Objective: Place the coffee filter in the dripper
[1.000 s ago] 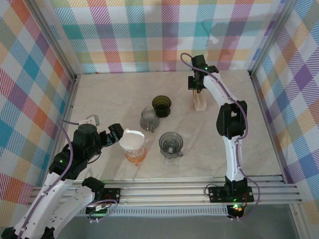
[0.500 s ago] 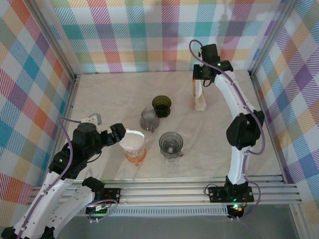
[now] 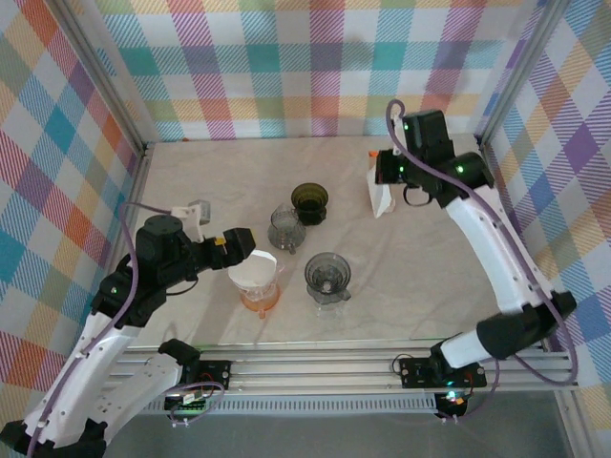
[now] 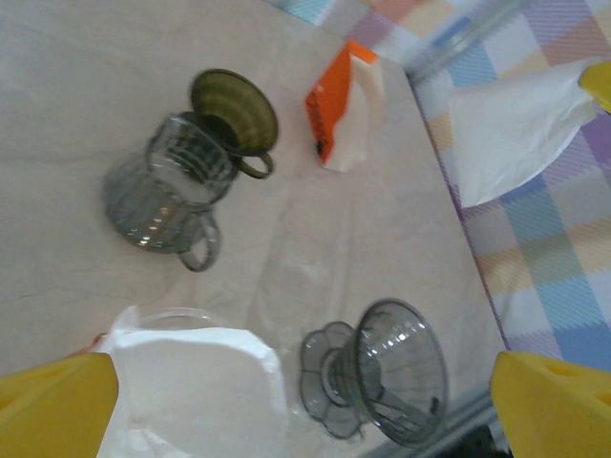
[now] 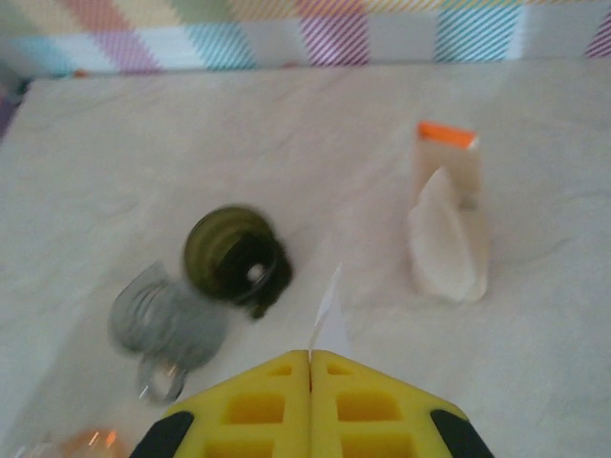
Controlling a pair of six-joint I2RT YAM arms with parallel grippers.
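The clear grey dripper (image 3: 327, 277) is empty in the middle of the table, with its cone open. My right gripper needs to carry the filter back over the cone next, then lower it to let go.
My right gripper (image 5: 310, 355) is shut on a white coffee filter (image 5: 329, 315), seen edge-on past the fingertips; the same filter (image 4: 516, 134) hangs in the air at the right of the left wrist view. In the top view the right gripper (image 3: 384, 181) hovers over the filter pack (image 3: 380, 198). A clear grey dripper (image 3: 327, 277) stands at mid-table. A clear dripper on an orange cup (image 3: 258, 298) beside it holds a white filter (image 3: 253, 272). My left gripper (image 3: 234, 250) is open just left of that filter, with its yellow fingers (image 4: 57, 405) wide apart and nothing between them.
An olive cup (image 3: 309, 202) and a clear cup (image 3: 286, 229) stand together behind the middle. The orange-topped filter pack (image 5: 449, 219) stands at the back right. Checked walls enclose the table (image 3: 430, 277) on three sides, and a metal rail (image 3: 334, 363) runs along the near edge.
The right arm swung up and to the right away from the filter pack, carrying a filter in its shut jaws. The left gripper moved slightly right, toward the dripper with the filter.
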